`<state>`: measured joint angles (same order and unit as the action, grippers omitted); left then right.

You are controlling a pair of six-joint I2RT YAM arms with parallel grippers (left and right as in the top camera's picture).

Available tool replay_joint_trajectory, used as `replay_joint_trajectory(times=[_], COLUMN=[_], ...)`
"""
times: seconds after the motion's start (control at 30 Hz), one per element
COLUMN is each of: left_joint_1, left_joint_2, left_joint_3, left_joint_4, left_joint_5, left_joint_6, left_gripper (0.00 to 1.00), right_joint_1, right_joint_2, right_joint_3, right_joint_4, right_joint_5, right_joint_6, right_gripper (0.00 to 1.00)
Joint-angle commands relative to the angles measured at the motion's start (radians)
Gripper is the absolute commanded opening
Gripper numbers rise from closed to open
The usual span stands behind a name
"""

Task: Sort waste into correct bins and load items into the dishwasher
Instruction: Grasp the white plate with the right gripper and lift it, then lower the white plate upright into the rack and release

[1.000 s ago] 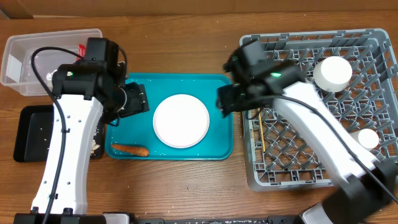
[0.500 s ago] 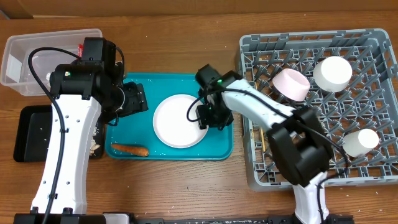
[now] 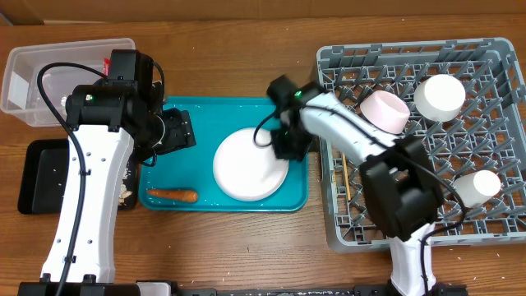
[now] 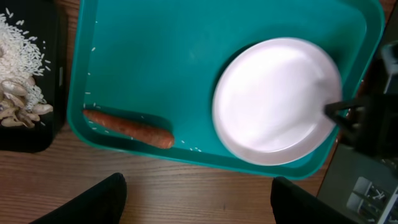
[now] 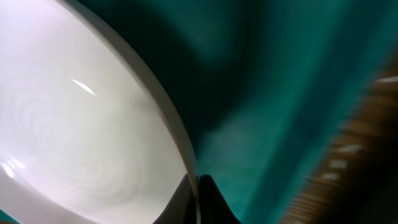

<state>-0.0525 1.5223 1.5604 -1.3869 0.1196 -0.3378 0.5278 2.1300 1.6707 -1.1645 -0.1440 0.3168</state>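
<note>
I should next lift, tilt, lower and release the plate (image 3: 246, 168) with my right gripper at the rack's free wires by the pink bowl, to the right in the overhead view.
A white round plate (image 3: 246, 168) (image 4: 273, 99) (image 5: 81, 112) lies on the teal tray (image 3: 189, 111), with its right edge raised a little. My right gripper (image 3: 289, 150) (image 5: 198, 186) is shut on the plate's right rim, one finger on each side of the edge. An orange carrot (image 3: 171, 196) (image 4: 127, 127) lies at the tray's front left. My left gripper (image 3: 177, 131) (image 4: 199, 196) hangs open and empty over the tray's left side. The grey dish rack (image 3: 411, 240) holds a pink bowl (image 3: 386, 111), a white bowl (image 3: 440, 96) and a small white cup (image 3: 477, 187).
A clear tub (image 3: 16, 90) with a red-and-white wrapper (image 3: 107, 64) stands at the back left. In front of it, the black tray (image 3: 37, 189) holds rice and beige scraps (image 4: 18, 93). A thin wooden stick (image 3: 347, 187) lies in the rack's left side.
My right arm came down to the tray and its jaws shut on the plate's right rim. The plate shifted right and toward the front. The left arm stayed put.
</note>
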Motion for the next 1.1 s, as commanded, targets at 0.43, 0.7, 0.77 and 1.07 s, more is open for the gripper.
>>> replay_joint_trajectory(times=[0.43,0.7,0.77,1.07], left_joint_1=[0.002,0.002,0.002,0.002], left_joint_2=[0.000,0.000,0.000,0.000], left_joint_3=[0.007,0.007,0.007,0.007], left_joint_4=[0.015,0.015,0.015,0.019], left_joint_5=[-0.026,-0.026,-0.026,-0.026], left_joint_6=[0.021,0.024,0.024,0.024], left_gripper=[0.77,0.76,0.76,0.76], right_joint_1=[-0.287,-0.405,-0.425,-0.449], right_joint_2=[-0.501,-0.499,-0.499,-0.499], right_joint_3=[0.137,0.018,-0.043,-0.320], right_joint_4=[-0.013,-0.064,-0.054,0.032], right_joint_5=[0.897,1.345,1.356,1.283], right_joint_6=[-0.076,0.266,0.298,0.344], right_gripper=[0.04,0.04,0.04,0.04])
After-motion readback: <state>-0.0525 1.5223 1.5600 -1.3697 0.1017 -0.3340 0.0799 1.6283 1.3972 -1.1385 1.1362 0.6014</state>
